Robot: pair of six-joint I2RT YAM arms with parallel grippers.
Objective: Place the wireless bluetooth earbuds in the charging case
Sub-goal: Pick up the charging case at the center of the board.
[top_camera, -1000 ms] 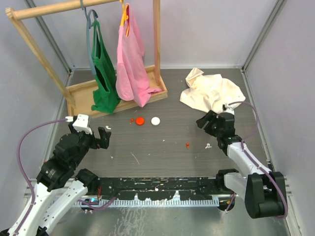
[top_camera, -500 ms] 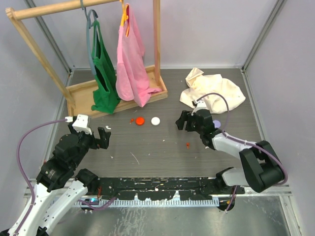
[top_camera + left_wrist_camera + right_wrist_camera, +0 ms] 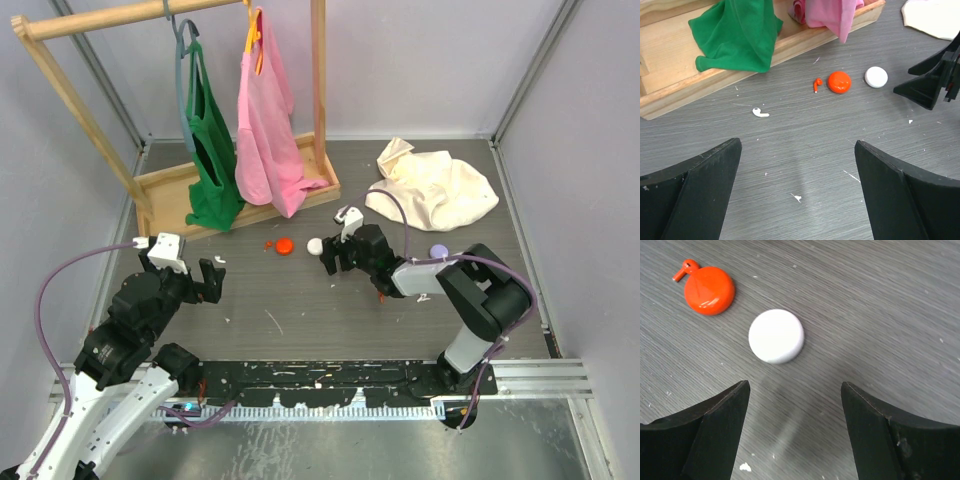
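The right gripper slides to the left in the top view and turns next, bringing its open fingers around the white case (image 3: 776, 336), which lies just beyond their ends.
Three round charging cases lie shut on the grey table: red (image 3: 285, 245), white (image 3: 315, 245) and lilac (image 3: 437, 251). A red earbud (image 3: 817, 84) rests just left of the red case (image 3: 839, 82). A white earbud (image 3: 760, 112) lies further left, and another red earbud (image 3: 381, 295) sits mid-table. My right gripper (image 3: 328, 262) is open and low, just right of the white case (image 3: 776, 336), which lies just beyond its empty jaws (image 3: 795, 390). My left gripper (image 3: 185, 272) hangs wide open over bare table (image 3: 797, 150), holding nothing.
A wooden rack (image 3: 235, 185) with a green garment (image 3: 210, 150) and a pink garment (image 3: 265, 130) stands at the back left. A cream cloth (image 3: 430, 185) lies crumpled at the back right. Grey walls close in three sides, and a black rail (image 3: 320, 385) runs along the near edge.
My right arm has swung from the right side leftward across the table to the white case, with its jaws spreading wider. The left arm has not moved.
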